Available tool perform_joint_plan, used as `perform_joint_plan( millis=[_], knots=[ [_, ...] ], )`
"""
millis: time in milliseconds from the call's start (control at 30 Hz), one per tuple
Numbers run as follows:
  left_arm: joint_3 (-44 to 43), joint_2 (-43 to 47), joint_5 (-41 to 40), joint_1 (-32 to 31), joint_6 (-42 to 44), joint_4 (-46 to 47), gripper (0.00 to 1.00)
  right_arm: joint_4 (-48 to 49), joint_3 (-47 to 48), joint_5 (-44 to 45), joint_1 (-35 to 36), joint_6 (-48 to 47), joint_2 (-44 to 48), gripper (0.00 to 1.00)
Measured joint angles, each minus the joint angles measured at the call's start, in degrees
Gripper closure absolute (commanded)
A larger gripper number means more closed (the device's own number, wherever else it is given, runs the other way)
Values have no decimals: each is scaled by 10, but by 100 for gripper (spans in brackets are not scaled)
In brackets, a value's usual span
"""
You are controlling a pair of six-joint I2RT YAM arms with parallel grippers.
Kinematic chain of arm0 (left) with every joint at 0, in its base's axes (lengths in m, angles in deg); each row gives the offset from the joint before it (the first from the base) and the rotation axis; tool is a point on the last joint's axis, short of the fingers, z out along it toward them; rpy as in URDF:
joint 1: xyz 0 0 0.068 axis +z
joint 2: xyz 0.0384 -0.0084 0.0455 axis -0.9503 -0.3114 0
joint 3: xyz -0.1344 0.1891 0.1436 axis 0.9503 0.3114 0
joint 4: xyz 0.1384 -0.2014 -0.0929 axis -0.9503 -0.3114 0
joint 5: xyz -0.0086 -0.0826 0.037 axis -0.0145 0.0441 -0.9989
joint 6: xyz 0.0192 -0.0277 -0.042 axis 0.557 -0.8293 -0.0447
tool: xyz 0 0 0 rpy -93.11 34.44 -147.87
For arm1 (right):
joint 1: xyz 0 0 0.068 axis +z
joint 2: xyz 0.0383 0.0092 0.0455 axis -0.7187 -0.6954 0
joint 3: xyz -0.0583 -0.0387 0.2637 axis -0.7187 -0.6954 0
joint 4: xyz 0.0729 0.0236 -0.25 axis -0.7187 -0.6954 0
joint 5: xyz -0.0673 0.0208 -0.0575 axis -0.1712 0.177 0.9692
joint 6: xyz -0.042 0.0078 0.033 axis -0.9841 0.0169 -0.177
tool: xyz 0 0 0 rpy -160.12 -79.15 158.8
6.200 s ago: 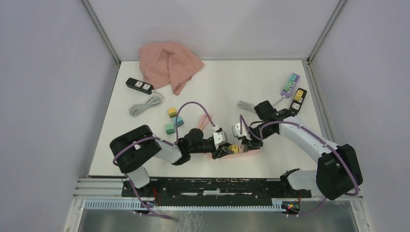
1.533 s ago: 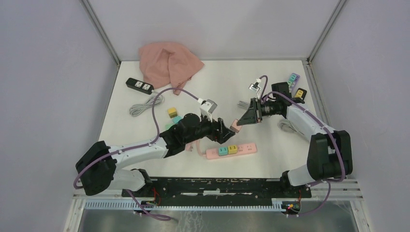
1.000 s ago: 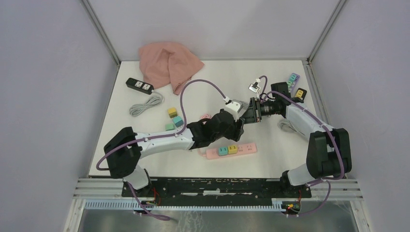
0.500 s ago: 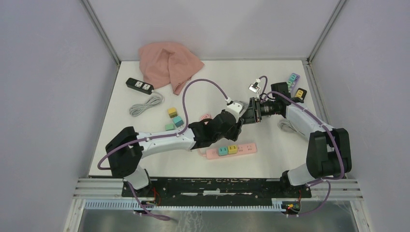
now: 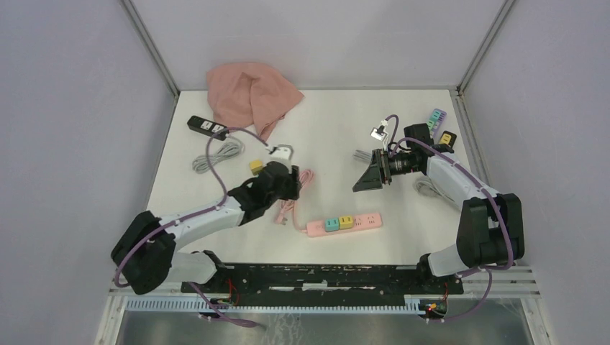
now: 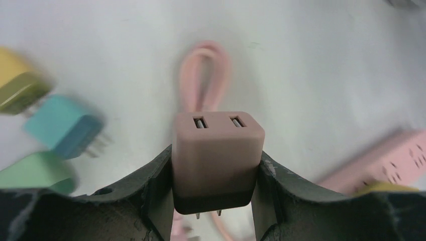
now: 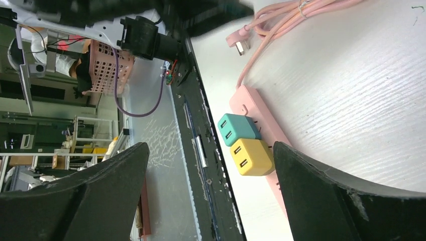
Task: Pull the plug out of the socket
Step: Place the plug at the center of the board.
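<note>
Next, my left gripper moves past the loose yellow plug and down to release, as the clear tabletop lies below it, to the left in the top view.
A pink cube plug (image 6: 217, 155) sits clamped between my left gripper's (image 6: 216, 168) fingers, its prongs pointing away from the camera. In the top view the left gripper (image 5: 288, 182) hovers over the coiled pink cord (image 5: 306, 180), left of centre. The pink socket strip (image 5: 363, 219) lies near the front with a teal plug (image 5: 331, 224) and a yellow plug (image 5: 347, 222) seated in it. My right gripper (image 5: 367, 180) hangs wide open above the table, right of centre. Its wrist view shows the teal plug (image 7: 238, 126) and yellow plug (image 7: 251, 156) beyond its empty jaws.
Loose yellow (image 6: 15, 88), teal (image 6: 63, 125) and green (image 6: 32, 173) plugs lie left of the held plug. A pink cloth (image 5: 252, 93) is at the back. A black strip (image 5: 207, 127) with grey cord (image 5: 218, 154) is back left. A purple strip (image 5: 431, 123) and a black strip (image 5: 446, 141) sit far right.
My right gripper opened and let go of the pink plug. My left arm drew back to the left with the plug in its grip.
</note>
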Motion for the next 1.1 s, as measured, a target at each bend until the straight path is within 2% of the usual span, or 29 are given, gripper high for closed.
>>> perform_joint_plan(
  millis=[133,267,533,800,833,900,933,1100],
  knots=[
    [75,61,23,136,-46,21,93,-4,0,6,0,-9,0,0],
    [99,80,3,202,-101,8,84,-7,0,11,0,-13,0,0],
    [100,78,-56,278,-192,-21,73,-9,1,12,0,-19,0,0],
    [73,19,-73,293,-238,-67,66,-14,1,12,0,-23,0,0],
    [69,12,-73,292,-241,-72,60,-15,1,12,0,-23,0,0],
    [64,5,-73,293,-245,-77,40,-17,1,12,0,-24,0,0],
    [63,5,-73,294,-246,-79,34,-17,1,12,0,-24,0,0],
    [63,5,-75,295,-253,-84,24,-18,1,12,0,-25,0,0]
  ],
)
